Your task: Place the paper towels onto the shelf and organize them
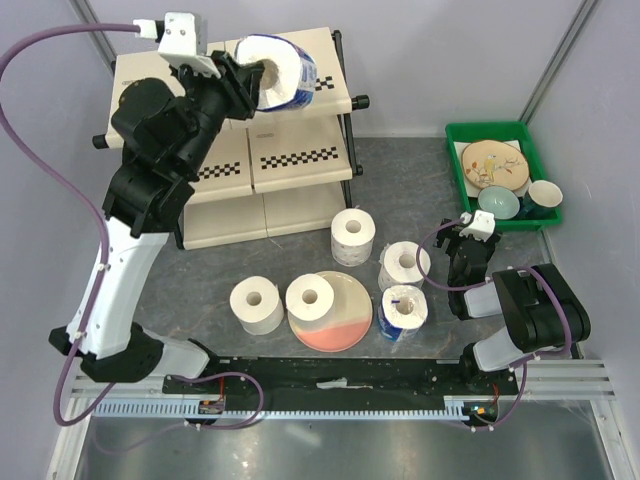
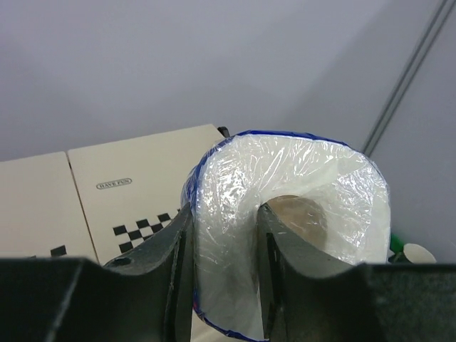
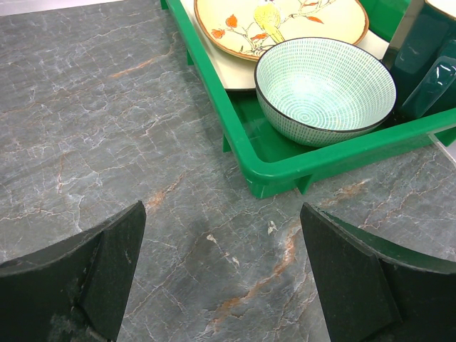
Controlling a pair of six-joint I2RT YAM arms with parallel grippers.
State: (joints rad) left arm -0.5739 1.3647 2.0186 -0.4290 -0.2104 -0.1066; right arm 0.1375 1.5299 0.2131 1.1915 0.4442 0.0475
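My left gripper is to the right of the top level's bare middle seam (image 2: 82,206), as the wrist view shows, so I will move left towards it, lower the roll and release it.
My left gripper (image 1: 262,78) (image 2: 224,249) is shut on a paper towel roll in a blue-edged clear wrapper (image 1: 285,68) (image 2: 313,185). One finger is in its hollow core and the other on its outer side. It hangs just above the top tier of the cream shelf (image 1: 300,105) (image 2: 135,178). Several more paper towels stand on the table: one unwrapped roll (image 1: 353,236) near the shelf's foot, another (image 1: 403,264), a wrapped one (image 1: 403,310), one at the left (image 1: 257,303), and one (image 1: 311,297) on the pink plate (image 1: 345,325). My right gripper (image 1: 462,232) (image 3: 224,249) is open, low over bare table.
A green tray (image 1: 455,165) (image 3: 285,167) with a painted plate (image 3: 278,21) and a patterned bowl (image 3: 324,89) sits at the back right, just ahead of my right gripper. The shelf's two lower tiers (image 1: 295,155) hold nothing that I can see.
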